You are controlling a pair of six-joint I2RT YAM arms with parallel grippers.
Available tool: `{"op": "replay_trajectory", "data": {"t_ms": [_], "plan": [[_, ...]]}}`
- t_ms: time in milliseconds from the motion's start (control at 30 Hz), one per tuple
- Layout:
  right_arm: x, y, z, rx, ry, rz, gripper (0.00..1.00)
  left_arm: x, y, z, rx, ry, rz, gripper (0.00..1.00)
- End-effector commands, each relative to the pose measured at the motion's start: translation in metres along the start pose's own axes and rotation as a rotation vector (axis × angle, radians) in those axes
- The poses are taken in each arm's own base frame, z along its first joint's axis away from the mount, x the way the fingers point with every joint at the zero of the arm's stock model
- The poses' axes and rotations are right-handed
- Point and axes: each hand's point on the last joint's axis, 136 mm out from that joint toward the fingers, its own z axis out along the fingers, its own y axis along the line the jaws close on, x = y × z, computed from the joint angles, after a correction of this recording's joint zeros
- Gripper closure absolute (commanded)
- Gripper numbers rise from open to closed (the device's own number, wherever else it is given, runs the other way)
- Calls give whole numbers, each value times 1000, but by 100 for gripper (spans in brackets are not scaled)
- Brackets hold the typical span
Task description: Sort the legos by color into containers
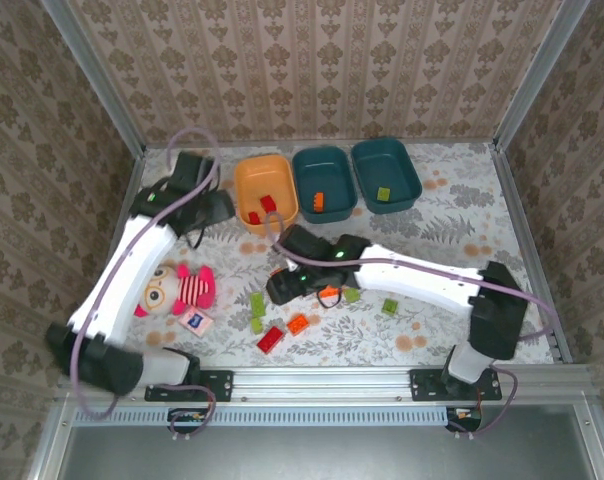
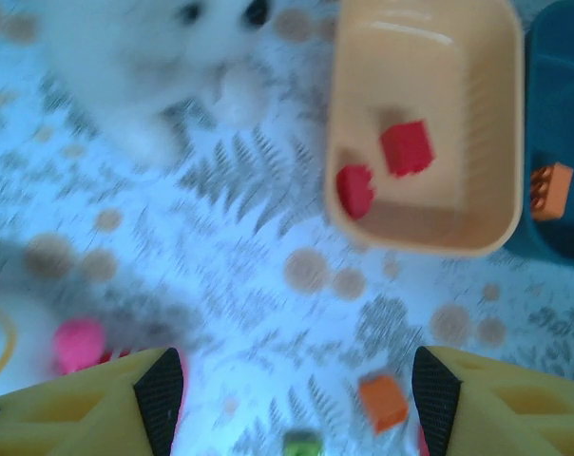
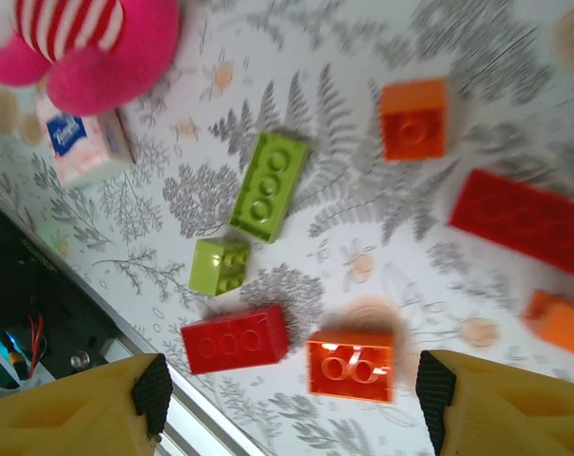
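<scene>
I need to move my right gripper toward the pink doll next and lower it to the longer green brick, turning it so that my fingers go on both long sides of the brick.
The orange tub (image 1: 244, 180) holds two red bricks (image 1: 261, 209). In the middle teal tub (image 1: 308, 163) lies an orange brick (image 1: 319, 198); the right teal tub (image 1: 410, 173) holds a green brick (image 1: 384, 194). My left gripper (image 1: 218, 208) hangs open just left of the orange tub (image 2: 420, 237), above bare cloth, with an orange brick (image 2: 383, 401) near its right finger. My right gripper (image 1: 285, 288) is open over the loose bricks. Below it lie a red brick (image 3: 235, 338), an orange brick (image 3: 351, 366), two green bricks (image 3: 269, 185), and further red (image 3: 522, 220) and orange (image 3: 413, 119) ones.
A pink plush doll (image 1: 182, 288) and a small box (image 1: 196, 320) lie left of the loose bricks. A white teddy bear (image 2: 163, 66) sits beyond my left gripper. The metal rail (image 1: 322, 380) runs along the table's near edge, close to the red brick.
</scene>
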Motion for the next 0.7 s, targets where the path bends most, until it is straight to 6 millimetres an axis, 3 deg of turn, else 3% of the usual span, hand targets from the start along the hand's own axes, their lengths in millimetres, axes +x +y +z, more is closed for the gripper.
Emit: {"op": "replay_trajectory", "data": {"t_ms": [0, 167, 300, 500, 667], "plan": [[7, 17, 17, 44, 43, 63, 27, 39, 39, -18, -24, -1, -97, 32], [16, 37, 62, 114, 115, 139, 28, 91, 81, -55, 16, -27, -133, 33], [14, 36, 91, 210, 137, 194, 26, 114, 97, -76, 53, -30, -134, 33], [11, 11, 113, 404, 150, 213, 31, 124, 97, -95, 144, -69, -103, 33], [13, 4, 130, 441, 153, 205, 36, 126, 98, -102, 154, -67, -75, 33]]}}
